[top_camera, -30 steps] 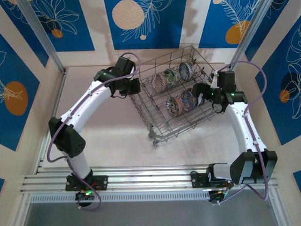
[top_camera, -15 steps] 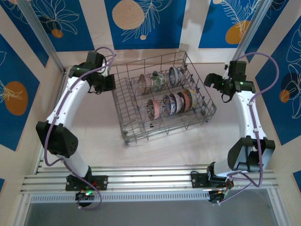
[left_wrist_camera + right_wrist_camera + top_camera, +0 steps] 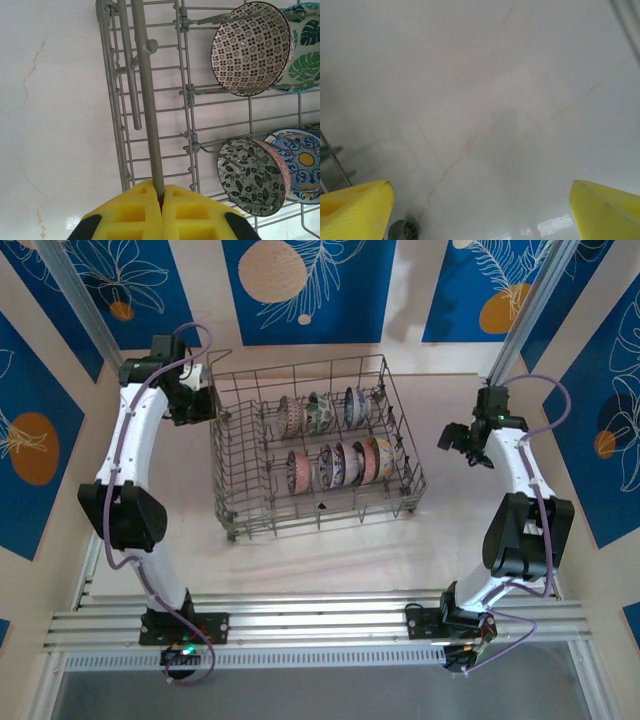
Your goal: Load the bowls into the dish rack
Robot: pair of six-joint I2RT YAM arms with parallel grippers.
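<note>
The rack's thick rim wire (image 3: 213,414) (image 3: 157,177) is between my left gripper's fingers. The rack stands slanted on the table, so I will push it a little outward and let it go.
The grey wire dish rack (image 3: 318,512) stands mid-table with several painted bowls (image 3: 340,462) upright between its tines in two rows. My left gripper (image 3: 197,405) is at the rack's far left corner. In the left wrist view my left gripper (image 3: 161,197) is shut on a thick rim wire of the dish rack (image 3: 145,100), beside a red-and-white patterned bowl (image 3: 252,47) and a dark floral bowl (image 3: 250,175). To the right of the rack my right gripper (image 3: 452,440) hangs over bare table. Its yellow fingers (image 3: 355,210) stand wide apart, and my right gripper (image 3: 480,215) is open with nothing in it.
The tabletop (image 3: 300,560) is pale marble, walled by blue and cream panels. A small rack wheel (image 3: 403,231) shows by my right gripper's left finger. A green leaf bowl (image 3: 305,50) and a blue-and-yellow bowl (image 3: 300,165) sit further along the rack.
The rack has slid left and turned squarer to the table, drawn by my left gripper on its rim. My right arm has pulled away from the rack to the right.
</note>
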